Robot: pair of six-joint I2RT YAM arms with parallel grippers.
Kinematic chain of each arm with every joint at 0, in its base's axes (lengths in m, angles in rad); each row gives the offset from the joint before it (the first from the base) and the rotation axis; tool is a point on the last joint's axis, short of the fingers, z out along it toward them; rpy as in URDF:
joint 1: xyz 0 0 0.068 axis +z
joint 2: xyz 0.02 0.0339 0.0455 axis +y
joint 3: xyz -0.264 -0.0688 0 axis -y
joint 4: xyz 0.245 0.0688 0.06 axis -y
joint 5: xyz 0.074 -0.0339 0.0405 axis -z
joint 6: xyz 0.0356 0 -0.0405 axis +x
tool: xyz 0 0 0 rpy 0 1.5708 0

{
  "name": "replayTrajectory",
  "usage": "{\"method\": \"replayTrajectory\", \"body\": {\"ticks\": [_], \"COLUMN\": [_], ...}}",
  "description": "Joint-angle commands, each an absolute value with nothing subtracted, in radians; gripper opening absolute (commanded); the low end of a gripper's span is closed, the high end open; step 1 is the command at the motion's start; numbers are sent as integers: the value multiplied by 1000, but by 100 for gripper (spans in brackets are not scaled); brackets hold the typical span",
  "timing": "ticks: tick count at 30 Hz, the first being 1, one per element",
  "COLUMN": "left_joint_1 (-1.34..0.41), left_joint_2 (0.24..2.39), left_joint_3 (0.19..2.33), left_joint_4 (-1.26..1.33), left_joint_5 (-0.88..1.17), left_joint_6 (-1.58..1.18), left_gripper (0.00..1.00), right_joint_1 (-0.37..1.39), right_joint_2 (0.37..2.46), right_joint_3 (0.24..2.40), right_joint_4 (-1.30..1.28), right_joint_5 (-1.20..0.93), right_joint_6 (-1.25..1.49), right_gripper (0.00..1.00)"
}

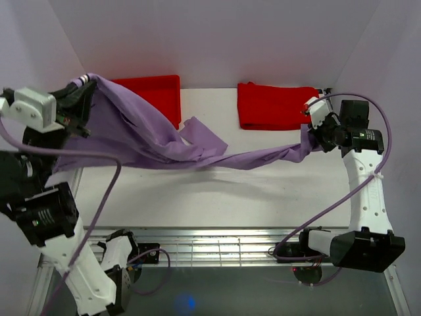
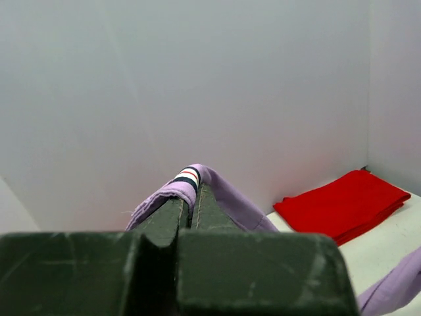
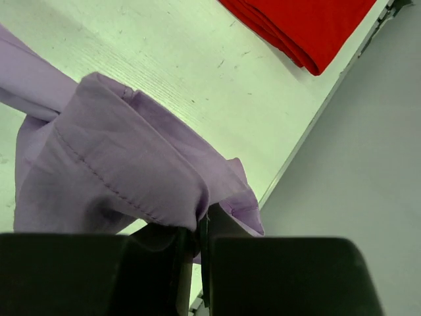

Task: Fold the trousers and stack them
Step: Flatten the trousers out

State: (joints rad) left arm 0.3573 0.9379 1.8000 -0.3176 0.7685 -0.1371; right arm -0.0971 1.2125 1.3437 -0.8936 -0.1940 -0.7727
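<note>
The left gripper lowers toward the tabletop by the red tray's near side next and releases the band [image 2: 187, 178] while still above the table, because the waistband end hangs high above the table.
The lilac trousers [image 1: 164, 141] hang stretched across the table between my two grippers, sagging in the middle onto the white tabletop. My left gripper [image 1: 82, 99] is raised at the far left and shut on the waistband end, whose striped band [image 2: 187, 178] shows over the fingertips. My right gripper [image 1: 314, 131] at the right is shut on the hem end [image 3: 131, 171], held well above the table.
Two red things lie at the back: a tray at back left [image 1: 158, 95], partly hidden by the trousers, and a folded cloth at back right [image 1: 273, 105], also in the right wrist view [image 3: 309, 26]. White walls enclose the table. A metal rail [image 1: 210, 247] runs along the near edge.
</note>
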Motion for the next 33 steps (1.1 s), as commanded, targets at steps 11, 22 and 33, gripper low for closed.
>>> {"method": "replayTrajectory", "body": {"ticks": [11,22,33], "left_joint_1": [357,357,359], "left_joint_2": [828,850,923], "left_joint_3": [1556,1384,1324], "left_joint_4": [-816,-842,-853], "left_joint_5": [462,301,225], "left_joint_6": [-23,-23,-106], "left_gripper": [0,0,0], "right_joint_1": [-43,476,778], "right_joint_2": [1267,1766,2308], "right_joint_3": [1319,1668,1976], "right_joint_4": [-1238,-763,-626], "right_joint_5": [-379,-293,-111], "right_joint_6": [-1123,-505,-397], "right_gripper": [77,73,80]}}
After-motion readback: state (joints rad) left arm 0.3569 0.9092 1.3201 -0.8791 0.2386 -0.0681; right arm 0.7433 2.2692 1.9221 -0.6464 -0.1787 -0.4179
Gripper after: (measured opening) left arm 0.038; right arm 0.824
